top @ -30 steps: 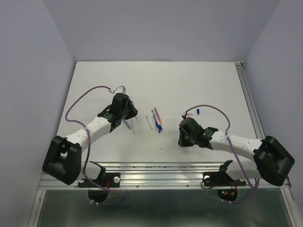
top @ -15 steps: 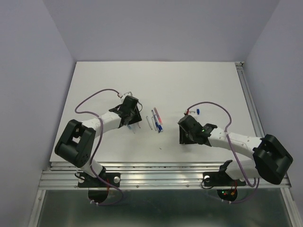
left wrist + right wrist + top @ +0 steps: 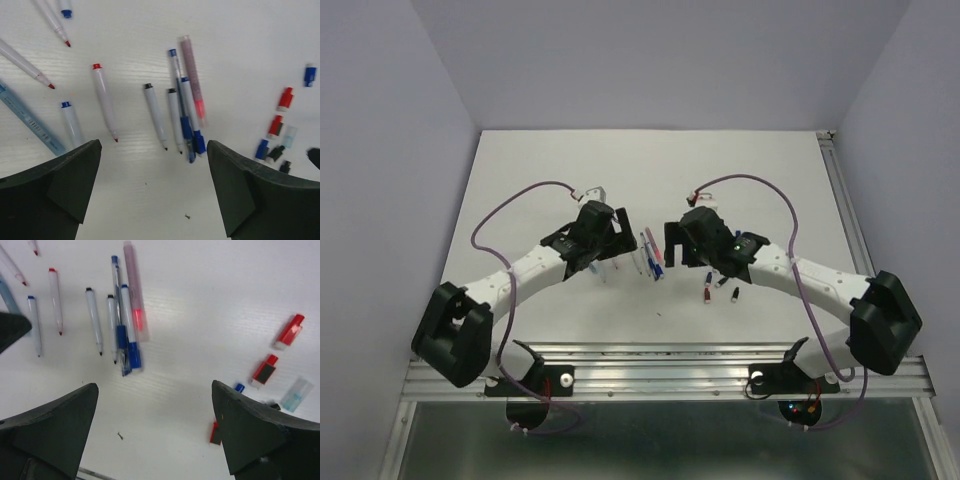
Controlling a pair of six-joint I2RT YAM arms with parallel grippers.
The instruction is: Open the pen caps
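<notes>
I will next bring my right gripper outward, sideways and down onto the pink highlighter's far end (image 3: 649, 231) (image 3: 130, 255), since that lies below it and to its left in the top view.
Several pens (image 3: 156, 115) lie side by side on the white table (image 3: 740, 180) between the two arms. Some show bare red or black tips, such as a red-tipped pen (image 3: 104, 100). Two blue pens (image 3: 189, 127) (image 3: 127, 340) still wear blue caps. Loose pen caps (image 3: 275, 126) (image 3: 265, 370) in red, blue, black and clear lie scattered to the right (image 3: 720, 285). My left gripper (image 3: 153, 145) (image 3: 623, 238) stands open over bare table just short of the pen tips. Facing it from the right is my right gripper (image 3: 154, 385) (image 3: 670, 245), open and holding nothing.
A pink highlighter (image 3: 192, 75) (image 3: 135, 290) lies beside the blue pens. A pale blue stick (image 3: 30, 122) and more uncapped pens (image 3: 25, 65) lie to the left. A metal rail (image 3: 850, 220) runs along the table's right edge. A small dark speck (image 3: 119, 435) sits on the table.
Both grippers have gone from nearly shut to wide open. Both have swung inward toward the pens in the middle, and the right arm's move uncovered loose caps.
</notes>
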